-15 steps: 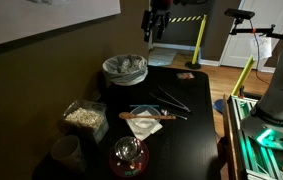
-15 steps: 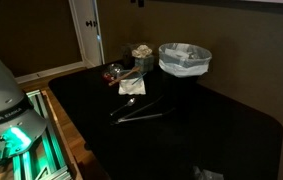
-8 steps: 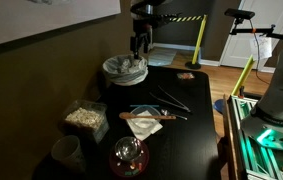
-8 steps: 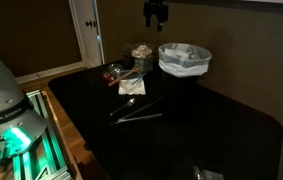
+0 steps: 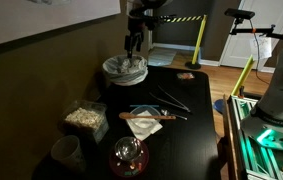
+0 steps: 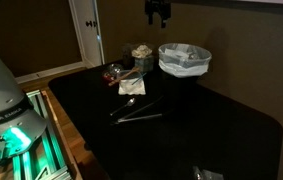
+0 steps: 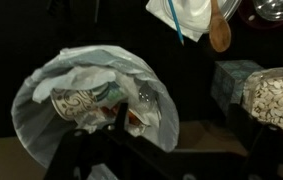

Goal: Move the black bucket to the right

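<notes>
My gripper should next lower its open fingers astride the bucket's lined rim on the clear tub's side (image 6: 163, 50) (image 7: 173, 129), as that rim is below it and thin enough to pinch.
The black bucket (image 5: 125, 69) with its crinkled whitish liner stands at the far end of the black table and also shows in an exterior view (image 6: 184, 59). In the wrist view the bucket (image 7: 89, 98) is seen from above, with printed wrappers and rubbish inside. My gripper (image 5: 133, 43) hangs just above the bucket's rim without touching it; it also shows at the top of an exterior view (image 6: 158, 12). Its fingers look parted and empty. In the wrist view the gripper (image 7: 171, 152) is only dark shapes at the bottom edge.
A clear square tub of pale bits (image 5: 84, 116) and a small pale cup (image 5: 67, 152) stand near the front. A metal bowl on a red dish (image 5: 129, 156), a wooden spoon on a napkin (image 5: 141, 122) and metal tongs (image 5: 171, 98) lie mid-table.
My gripper has come down and across from the upper right to just over the bucket. The bucket has not moved.
</notes>
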Motion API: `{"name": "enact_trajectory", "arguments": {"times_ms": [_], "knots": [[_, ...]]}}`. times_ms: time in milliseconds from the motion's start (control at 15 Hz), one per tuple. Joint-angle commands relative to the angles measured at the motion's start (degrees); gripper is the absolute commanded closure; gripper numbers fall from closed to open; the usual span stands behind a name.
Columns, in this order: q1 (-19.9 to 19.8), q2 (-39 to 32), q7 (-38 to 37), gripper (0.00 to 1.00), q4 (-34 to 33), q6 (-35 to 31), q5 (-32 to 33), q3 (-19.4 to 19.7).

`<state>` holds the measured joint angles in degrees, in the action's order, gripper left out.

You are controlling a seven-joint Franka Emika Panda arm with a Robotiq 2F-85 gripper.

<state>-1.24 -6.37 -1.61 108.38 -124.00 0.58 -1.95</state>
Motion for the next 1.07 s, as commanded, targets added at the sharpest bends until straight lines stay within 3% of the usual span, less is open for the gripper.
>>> {"name": "enact_trajectory", "arguments": {"times_ms": [0,267,533,800,867,1000], "knots": [[1.94,-4.62,6.61,0.00,-1.16,-6.89,3.04,-0.51],[2.60,-12.06,15.09,0.00,-4.60,-11.77,4.11,-1.35],[2.70,-18.97,15.89,0.00,-9.22,-15.91,5.39,-1.00],[2.82,-24.12,14.80,0.02,-13.98,-15.89,6.35,-0.06],[2.86,-24.96,14.49,0.04,-14.85,-15.67,6.37,0.13],[2.97,-26.39,13.93,0.28,-16.24,-15.34,6.61,0.64]]}}
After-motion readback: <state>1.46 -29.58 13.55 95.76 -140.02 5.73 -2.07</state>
